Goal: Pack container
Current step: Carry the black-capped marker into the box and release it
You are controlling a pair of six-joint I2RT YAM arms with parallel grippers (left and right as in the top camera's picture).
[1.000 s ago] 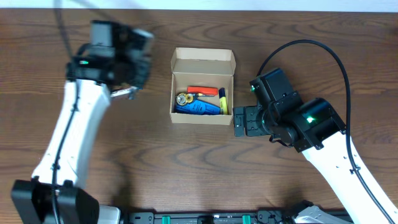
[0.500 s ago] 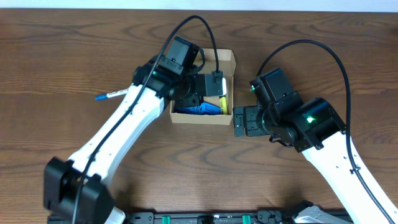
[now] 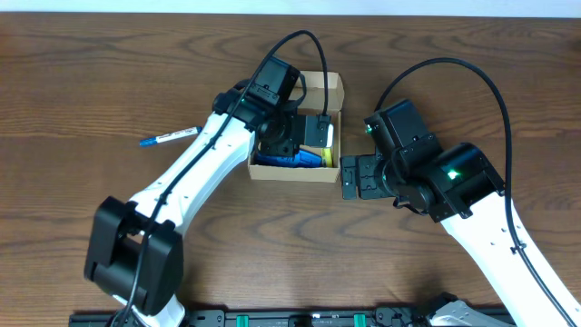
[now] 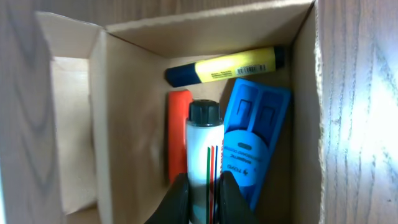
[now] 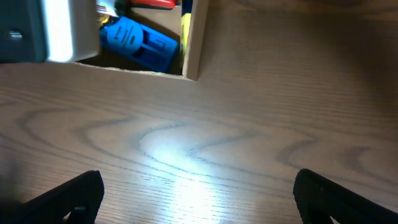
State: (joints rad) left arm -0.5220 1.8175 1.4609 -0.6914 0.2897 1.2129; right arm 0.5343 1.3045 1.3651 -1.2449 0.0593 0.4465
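I will lower my left gripper into the box [image 4: 124,124] over the gap between the orange item and blue piece and release the marker, because the bare bottom of the box shows there.
The container [image 3: 290,173] is a small tan cardboard box with its flap lid open, at the table's middle. My left gripper [image 3: 295,136] hangs over its opening. In the left wrist view this gripper [image 4: 204,199] is shut on a white marker [image 4: 204,155] with a black cap, pointing down into the box [image 4: 124,124]. Inside lie a yellow highlighter [image 4: 224,65], a blue plastic piece [image 4: 252,140] and an orange item [image 4: 177,137]. My right gripper [image 3: 356,177] sits open just right of the box, high over bare wood [image 5: 199,199], with the box corner [image 5: 189,43] ahead.
A blue-capped pen [image 3: 168,138] lies on the wooden table left of the box. The left arm's wrist camera covers much of the box from above. The right arm's black cable arches over the table's right side.
The left arm has swung from the table's left side to over the container, bringing the white marker with it. The pen is now uncovered on the left. The right arm has stayed put.
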